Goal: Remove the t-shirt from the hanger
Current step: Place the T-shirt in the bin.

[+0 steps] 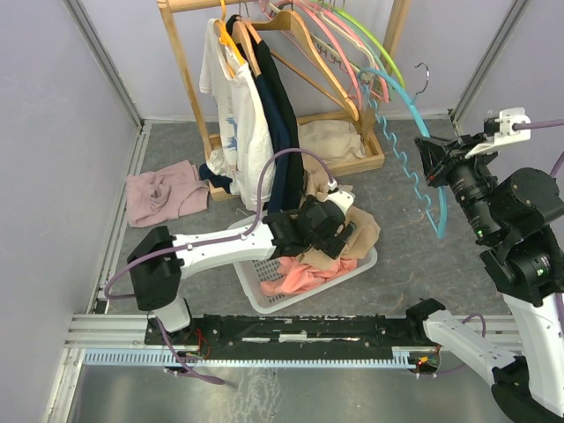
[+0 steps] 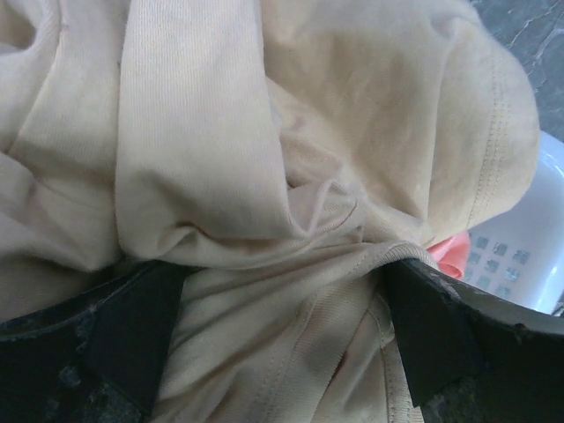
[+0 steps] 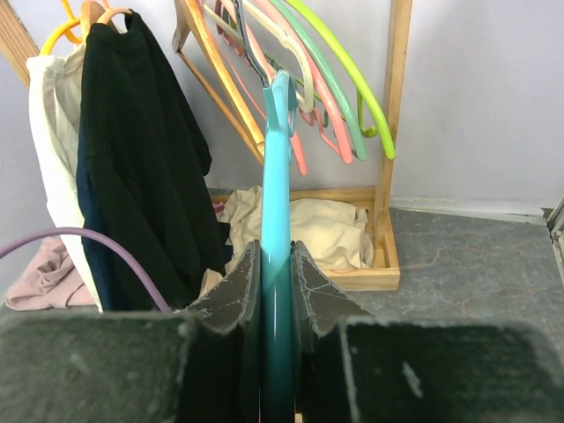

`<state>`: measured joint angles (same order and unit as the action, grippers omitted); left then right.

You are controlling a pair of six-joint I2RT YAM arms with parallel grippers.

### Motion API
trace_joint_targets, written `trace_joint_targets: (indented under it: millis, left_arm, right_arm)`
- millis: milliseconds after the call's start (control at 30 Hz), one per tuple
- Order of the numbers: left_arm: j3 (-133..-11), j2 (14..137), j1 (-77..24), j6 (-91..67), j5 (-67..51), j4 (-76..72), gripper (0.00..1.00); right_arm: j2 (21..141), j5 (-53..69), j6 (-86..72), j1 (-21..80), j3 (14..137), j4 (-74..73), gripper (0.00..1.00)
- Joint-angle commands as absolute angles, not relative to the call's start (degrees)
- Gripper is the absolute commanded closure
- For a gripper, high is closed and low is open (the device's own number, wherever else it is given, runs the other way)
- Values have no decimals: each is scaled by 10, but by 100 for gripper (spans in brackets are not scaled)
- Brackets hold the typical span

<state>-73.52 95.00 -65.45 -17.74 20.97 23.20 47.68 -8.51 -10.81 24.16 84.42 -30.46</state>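
Note:
Loose folds of the beige t-shirt are between my left gripper's open fingers. My left gripper should go down slightly into the bunched cloth and close there.
The beige t-shirt lies crumpled on a white basket, off any hanger. My left gripper hovers right over it. In the left wrist view the gripper is open, its dark fingers spread wide with loose folds of the t-shirt lying between them. The turquoise hanger hangs bare in the air at the right. My right gripper is shut on it. In the right wrist view both fingers press the hanger's bar at the gripper.
A coral garment fills the basket beneath the t-shirt. The wooden rack at the back holds a white garment, a dark one and several empty hangers. Cream cloth lies on its base. A pink cloth lies at left.

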Motion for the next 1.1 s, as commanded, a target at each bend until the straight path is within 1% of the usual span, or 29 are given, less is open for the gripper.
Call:
trace_joint_targets:
  millis: [0,100,200,233,300,367,400,467,500,633,867,1067]
  left_arm:
    - [-729,980,-660,-201,225,210,0]
    - [-726,995,-660,-203,228,211,6]
    - [-726,1009,-660,-203,231,212,18]
    - [-726,1014,-660,-204,232,214,25]
    - [-725,1021,-660,-207,234,217,41]
    - [-722,1021,-660,-208,234,217,63]
    - [-720,1018,-660,-208,233,217,71]
    - [-719,1004,-661,-207,233,219,94]
    - [-721,992,-661,-207,234,222,97]
    - [-737,928,-673,-197,260,232,97]
    - [-801,815,-707,-174,325,283,97]
    - [-827,739,-731,-137,423,290,97]
  right_arm:
    - [467,-91,-106,243,846,-265,99]
    - [464,-93,-105,243,846,-267,99]
    - [462,-94,-105,243,846,-268,99]
    - [461,-94,-105,243,846,-268,99]
    - [460,-95,-105,243,845,-269,99]
    - [460,-96,-105,243,844,-270,99]
    - [460,-97,-105,243,843,-270,99]
    - [459,-99,-104,243,843,-270,99]
    - [459,-100,-104,243,843,-269,99]
    - [459,-101,-105,243,842,-268,99]
    - [456,-99,-111,243,833,-268,99]
    - [453,-96,-120,243,831,-269,99]
